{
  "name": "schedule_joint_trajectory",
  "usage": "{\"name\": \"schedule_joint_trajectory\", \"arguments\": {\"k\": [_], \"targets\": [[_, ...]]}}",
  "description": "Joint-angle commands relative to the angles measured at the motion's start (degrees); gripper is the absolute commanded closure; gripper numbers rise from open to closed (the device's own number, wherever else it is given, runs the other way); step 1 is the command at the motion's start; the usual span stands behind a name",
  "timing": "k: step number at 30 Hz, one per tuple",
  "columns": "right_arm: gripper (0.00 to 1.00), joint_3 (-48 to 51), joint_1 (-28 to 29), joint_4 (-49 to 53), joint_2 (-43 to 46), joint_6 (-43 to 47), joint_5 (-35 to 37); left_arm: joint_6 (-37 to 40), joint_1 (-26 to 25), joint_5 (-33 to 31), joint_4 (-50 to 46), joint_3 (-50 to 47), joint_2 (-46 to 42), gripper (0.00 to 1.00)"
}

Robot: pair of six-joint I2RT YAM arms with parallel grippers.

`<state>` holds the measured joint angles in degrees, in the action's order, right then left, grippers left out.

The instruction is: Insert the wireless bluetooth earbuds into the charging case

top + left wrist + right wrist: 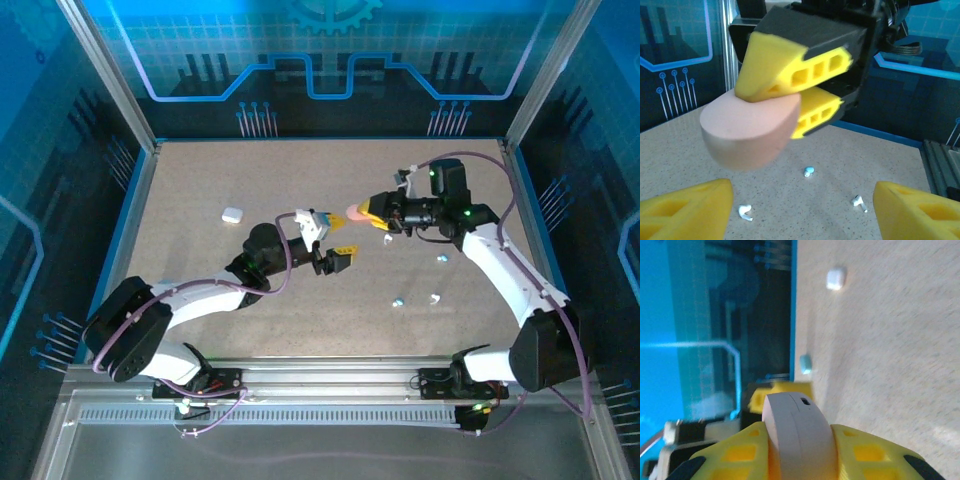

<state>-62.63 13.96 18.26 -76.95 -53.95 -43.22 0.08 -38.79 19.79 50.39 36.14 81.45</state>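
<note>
The robot's right gripper will lower the pink charging case onto the open middle of the table next and release it there, since that spot lies below the gripper.
My right gripper is shut on the pink charging case and holds it above the middle of the table. The closed case sits squeezed between its yellow fingers. My left gripper stands open just left of the case, its fingers spread wide with nothing between them. In the left wrist view the case hangs in front, clamped by the right gripper. On the table below lie a white earbud, a light blue earbud and another white earbud.
A white case lies at the left of the table, also seen in the right wrist view as the white case. A small light blue object lies on the table near the left gripper. Loose earbuds lie right of centre.
</note>
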Motion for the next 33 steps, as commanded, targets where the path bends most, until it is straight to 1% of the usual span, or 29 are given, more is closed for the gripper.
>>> {"name": "schedule_joint_trajectory", "arguments": {"k": [1, 3, 6, 9, 13, 16, 20, 26, 33], "targets": [[0.81, 0.29, -2.05, -2.57, -4.54, 1.92, 7.67, 1.38, 0.4, -5.72, -0.97, -1.63, -3.39, 0.22], [0.8, -2.24, -2.23, -0.76, -10.3, 3.95, 9.0, 1.17, 0.53, -9.2, -3.09, -1.71, -4.92, 0.22], [0.8, -8.64, -1.5, 2.87, -20.21, 8.49, 8.18, 0.48, 1.02, -13.66, -8.91, -0.68, -7.18, 0.21], [0.8, -14.23, -0.21, 5.03, -28.68, 11.07, 9.19, -3.52, 2.47, -19.06, -17.36, 2.08, -8.78, 0.21], [0.79, -22.35, 1.3, 7.9, -39.85, 13.02, 9.78, -7.69, 5.46, -21.1, -30.59, 7.98, -9.65, 0.2], [0.78, -27.52, 2.21, 10.01, -45.54, 14.11, 10.15, -8.5, 7.33, -20.57, -38.29, 12.03, -8.98, 0.19], [0.76, -32.28, 3.06, 13.87, -50.27, 16.03, 12.3, -9.98, 9.41, -19.74, -44.15, 15.73, -7.57, 0.2], [0.71, -35.49, 3.53, 18.47, -54.09, 19.1, 12.36, -12.85, 12.18, -20.23, -51.5, 22.48, -4.56, 0.24], [0.51, -36.42, 3.06, 21.93, -52.84, 23.92, 15.71, -13.94, 13.3, -21.98, -56.62, 26.13, -2.27, 0.23]]}}
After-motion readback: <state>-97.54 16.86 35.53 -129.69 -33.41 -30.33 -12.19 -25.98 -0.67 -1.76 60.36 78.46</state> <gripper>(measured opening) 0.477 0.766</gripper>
